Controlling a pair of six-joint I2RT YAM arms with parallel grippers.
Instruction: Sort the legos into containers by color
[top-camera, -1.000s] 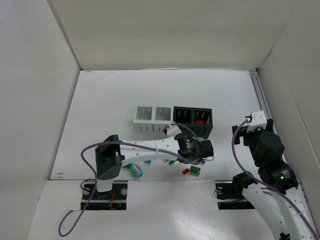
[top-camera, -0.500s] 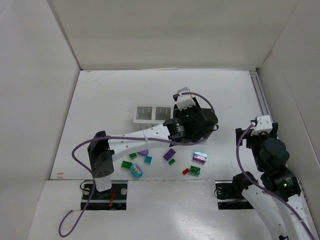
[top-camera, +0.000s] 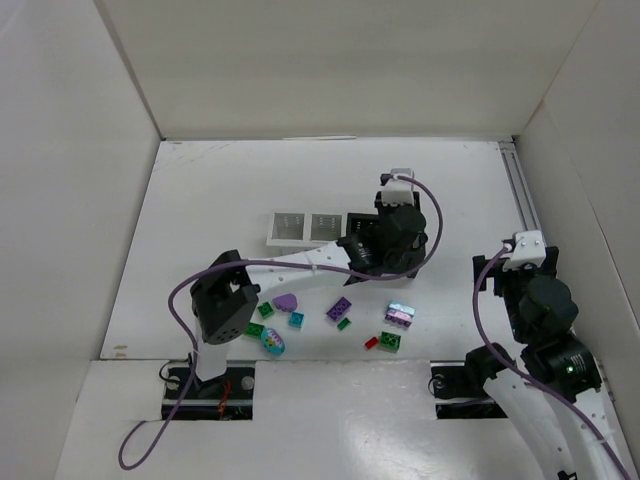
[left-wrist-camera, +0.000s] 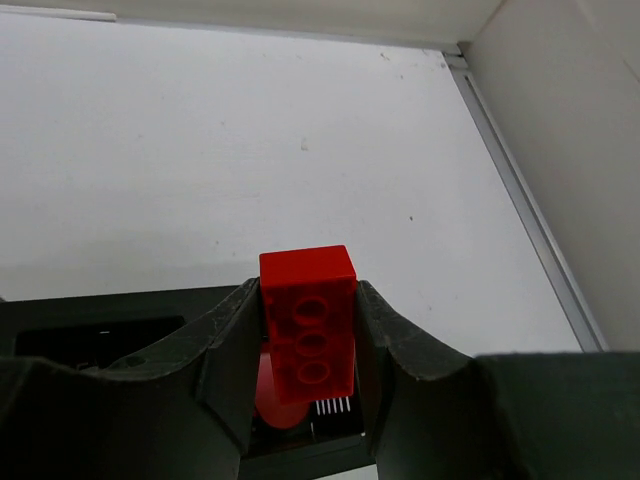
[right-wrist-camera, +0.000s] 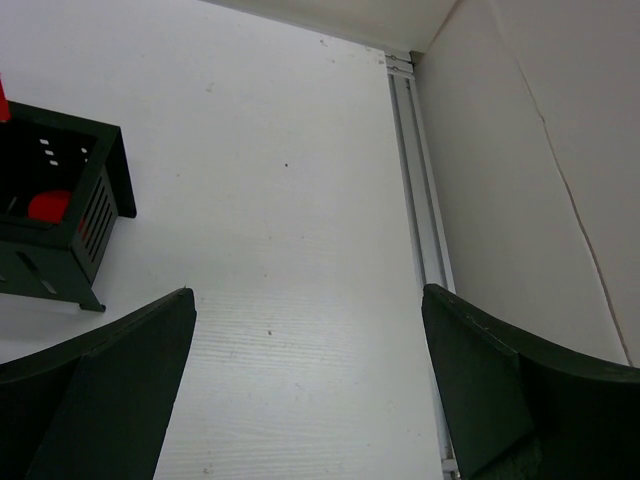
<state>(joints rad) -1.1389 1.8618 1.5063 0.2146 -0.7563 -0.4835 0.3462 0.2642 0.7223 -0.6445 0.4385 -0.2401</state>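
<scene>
My right gripper needs to move back next, to the left in the top view, and down onto the small red piece, because it lies loose outside the black container (top-camera: 358, 222).
My left gripper (left-wrist-camera: 307, 300) is shut on a red lego brick (left-wrist-camera: 308, 325), held upright between the fingers. It hangs over the black container (left-wrist-camera: 100, 325), where a rounded red piece (left-wrist-camera: 275, 400) lies. From above, the left gripper (top-camera: 400, 235) covers most of that black container (top-camera: 358, 222). Several loose legos lie near the table's front: a purple heart (top-camera: 287, 301), a teal brick (top-camera: 296, 319), a purple brick (top-camera: 339, 308), a small red piece (top-camera: 371, 342) and a green brick (top-camera: 390, 342). My right gripper (right-wrist-camera: 310, 300) stands open and holds nothing.
A white two-cell container (top-camera: 305, 228) stands left of the black one. The black container (right-wrist-camera: 60, 240) with its red piece (right-wrist-camera: 48, 204) also shows at the left of the right wrist view. A metal rail (right-wrist-camera: 420, 190) runs along the right wall.
The left arm has lifted the red brick from the pile at the front and carried it back and right, over the black container. The right arm shifted slightly, then held still.
</scene>
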